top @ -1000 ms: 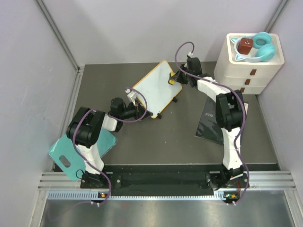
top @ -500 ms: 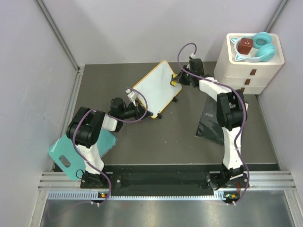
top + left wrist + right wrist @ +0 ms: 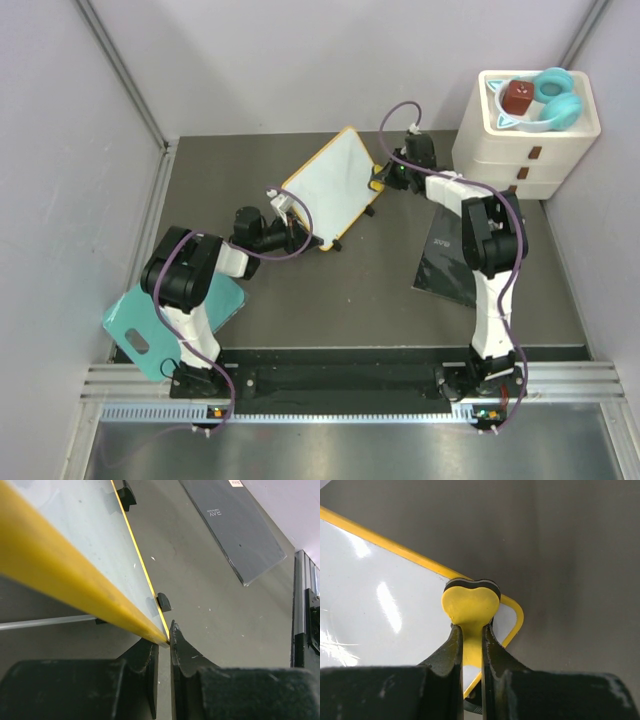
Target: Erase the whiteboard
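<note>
I will next move my right gripper back and down off the whiteboard [image 3: 330, 185] to the bare tabletop beside the dark sheet [image 3: 386, 279] and let go of the eraser, because the board's surface looks blank.
The whiteboard [image 3: 330, 185], white with a yellow-orange frame, stands tilted at the middle back of the table; its face looks blank. My left gripper [image 3: 298, 232] is shut on its near corner; the left wrist view shows the yellow frame [image 3: 90, 540] pinched between the gripper's tips [image 3: 166, 640]. My right gripper [image 3: 380, 178] is shut on a yellow bone-shaped eraser [image 3: 470, 605], which sits at the board's right corner [image 3: 380, 610], over the rounded frame edge. The eraser's black felt edge shows at its top.
A dark sheet with a white label [image 3: 447, 262] lies on the table right of the board, also in the left wrist view [image 3: 235, 530]. A teal cutting board [image 3: 160, 325] lies at the near left. A white drawer unit [image 3: 525, 130] holding teal headphones [image 3: 555, 100] stands at the back right.
My right gripper has slid the eraser to the right and slightly down across the board, to its right corner. The left gripper and the board have not moved.
</note>
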Motion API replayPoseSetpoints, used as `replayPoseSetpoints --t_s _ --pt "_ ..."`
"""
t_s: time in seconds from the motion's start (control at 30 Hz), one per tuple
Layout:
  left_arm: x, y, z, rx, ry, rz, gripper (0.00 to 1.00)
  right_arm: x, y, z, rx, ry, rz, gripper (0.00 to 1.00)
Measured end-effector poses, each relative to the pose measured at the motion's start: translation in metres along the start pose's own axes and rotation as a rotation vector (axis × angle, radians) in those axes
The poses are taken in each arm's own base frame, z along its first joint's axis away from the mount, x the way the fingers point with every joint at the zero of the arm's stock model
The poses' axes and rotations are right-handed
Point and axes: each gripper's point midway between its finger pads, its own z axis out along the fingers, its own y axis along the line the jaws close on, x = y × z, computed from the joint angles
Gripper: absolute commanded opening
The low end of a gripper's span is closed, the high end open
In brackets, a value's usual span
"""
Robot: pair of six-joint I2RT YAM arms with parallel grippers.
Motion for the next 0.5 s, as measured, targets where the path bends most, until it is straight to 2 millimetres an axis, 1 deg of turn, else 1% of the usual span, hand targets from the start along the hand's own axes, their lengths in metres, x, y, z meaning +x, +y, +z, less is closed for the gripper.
replayPoseSetpoints --t_s 0.17,0.23,0.33,0.37,0.43,0.5 --pt "0.001 0.002 0.0 -0.003 0.005 0.023 0.0 0.002 0.0 -0.007 0.012 -0.002 -0.006 0.0" --pt "0.002 0.003 0.0 -0.004 0.007 0.038 0.0 0.012 -0.002 -0.013 0.019 0.017 -0.007 0.0" --pt "0.003 0.003 0.0 -0.004 0.01 0.054 0.0 0.041 -0.008 -0.026 0.035 0.065 -0.009 0.0" --pt "0.003 0.004 0.0 -0.004 0.012 0.06 0.0 0.047 -0.01 -0.03 0.045 0.066 -0.011 0.0" --pt "0.006 0.003 0.0 0.0 0.022 0.057 0.0 0.051 -0.013 -0.041 0.053 0.059 -0.014 0.0" --pt "0.011 0.0 0.0 0.009 0.038 0.048 0.0 0.056 -0.013 -0.059 0.057 0.059 -0.013 0.0"
